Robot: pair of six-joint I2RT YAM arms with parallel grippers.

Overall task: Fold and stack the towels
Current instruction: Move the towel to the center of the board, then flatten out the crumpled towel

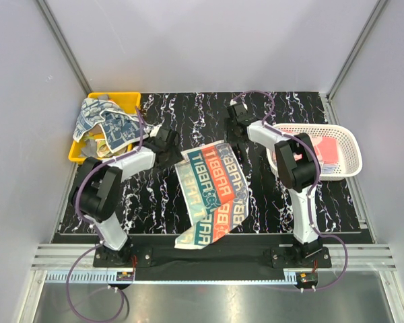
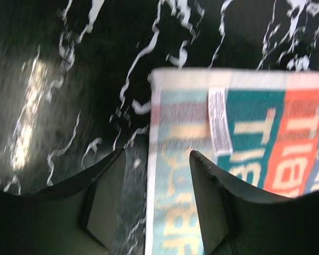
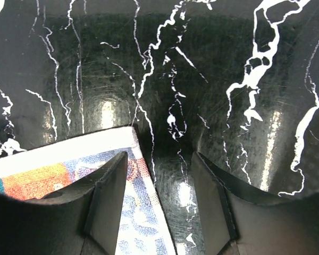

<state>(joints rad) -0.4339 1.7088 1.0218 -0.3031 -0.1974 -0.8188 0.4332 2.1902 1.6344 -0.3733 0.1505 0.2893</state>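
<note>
The left gripper moves outward along the towel's side edge and onto the towel's far corner by the label [image 1: 184,153] [image 2: 158,81] next, since that corner lies beyond the open fingers.
A beige towel with teal, red and blue lettering [image 1: 212,192] lies spread on the black marbled table, its near end hanging over the front edge. My left gripper [image 1: 167,138] is open over the towel's far left corner [image 2: 212,154]; the white edge lies between the fingers. My right gripper [image 1: 237,124] is open over the towel's far right corner [image 3: 122,175], the corner under the left finger [image 3: 109,196]. A blue-patterned cloth [image 1: 106,122] drapes over the yellow bin. Pink cloths [image 1: 323,153] lie in the white basket.
The yellow bin [image 1: 124,101] stands at the far left of the table. The white mesh basket [image 1: 337,134] stands at the right. The table [image 1: 202,111] is black with white veining; grey walls surround it.
</note>
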